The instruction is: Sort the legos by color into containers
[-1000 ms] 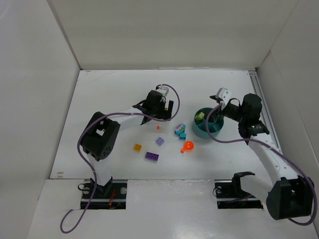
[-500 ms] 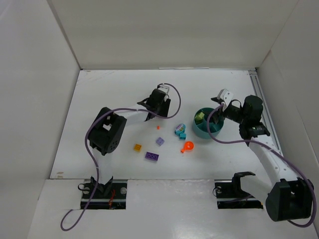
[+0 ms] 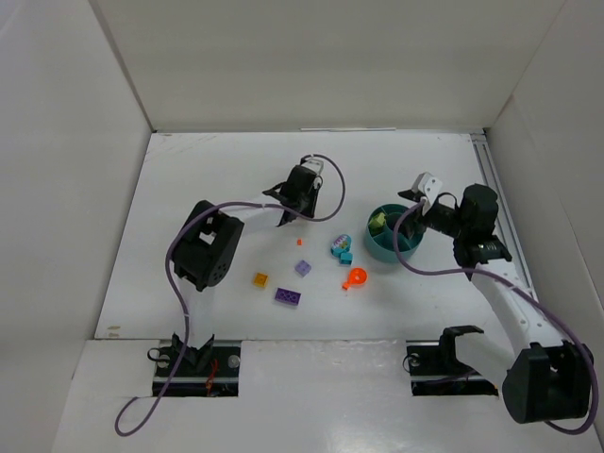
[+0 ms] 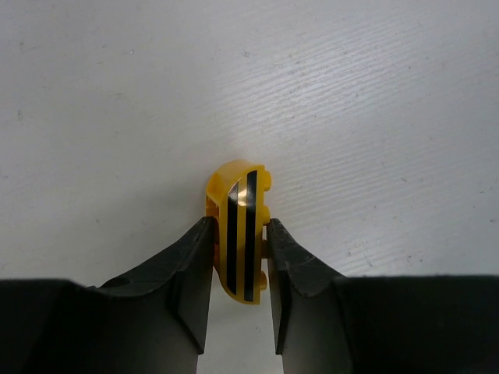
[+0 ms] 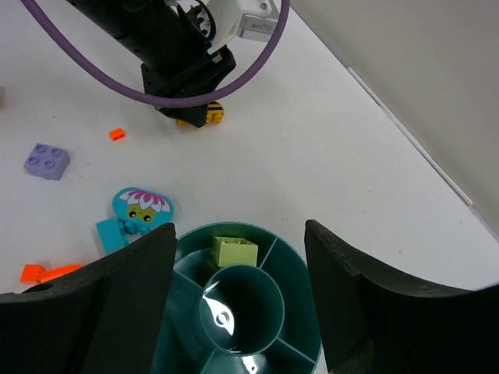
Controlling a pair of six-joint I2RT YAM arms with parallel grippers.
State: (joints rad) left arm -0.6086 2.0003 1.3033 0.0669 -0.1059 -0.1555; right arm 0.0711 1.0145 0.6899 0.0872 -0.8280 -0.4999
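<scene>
The light green lego is in a different section, so next I need to lift my left gripper and lower it over the teal bowl's empty near section (image 3: 384, 242).
A yellow curved lego (image 4: 243, 195) with two black stripes stands on edge on the white table. My left gripper (image 4: 240, 232) is shut on it, a finger pressing each side. From above, the left gripper (image 3: 300, 202) sits mid-table at the far side. My right gripper (image 5: 240, 230) hangs open above the teal bowl (image 5: 304, 269), nothing between its fingers. One compartment holds a light green lego (image 5: 235, 252). The bowl (image 3: 374, 248) stands at the right, under the right gripper (image 3: 416, 217).
Loose on the table between the arms lie a tiny red-orange piece (image 3: 299, 242), a lavender brick (image 3: 304, 268), an orange square (image 3: 260, 279), a purple brick (image 3: 289, 296), a cyan flower piece (image 3: 341, 247) and a red-orange round piece (image 3: 356, 278). White walls enclose the table.
My left gripper has reached slightly farther and gone from wide open to shut on the yellow lego. The right gripper opened a little and drew slightly right.
</scene>
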